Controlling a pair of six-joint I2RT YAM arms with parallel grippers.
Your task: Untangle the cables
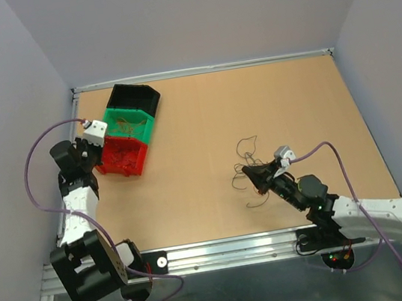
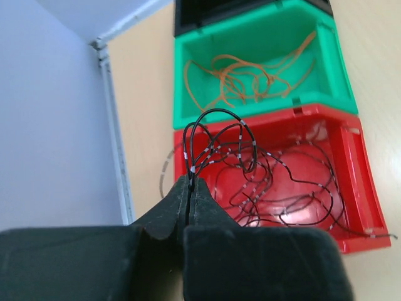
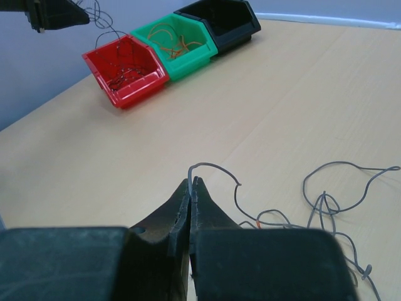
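Observation:
I will move my left gripper down toward the red bin (image 1: 123, 158) and let go of the thin black cable (image 2: 220, 114) over it, because the other black cables are already inside.
My left gripper (image 2: 189, 182) is shut on a thin black cable (image 2: 220, 114) with white bands, whose loops rise over the red bin (image 2: 362, 188). More black cables (image 2: 294, 194) lie tangled inside that bin. Orange cables (image 2: 244, 75) lie in the green bin (image 2: 250, 113). In the top view the left gripper (image 1: 100, 152) hangs at the red bin's (image 1: 123, 158) left edge. My right gripper (image 3: 193, 182) is shut on the end of a thin grey cable (image 3: 216, 166), low over the table. Loose grey cables (image 3: 338, 188) lie tangled to its right. In the top view they (image 1: 244, 146) spread around the right gripper (image 1: 248, 169).
A black bin (image 1: 132, 96) stands behind the green bin (image 1: 130, 122) at the table's far left, all three in a row. Grey walls close the table's left, back and right. A metal rail (image 1: 223, 249) runs along the near edge.

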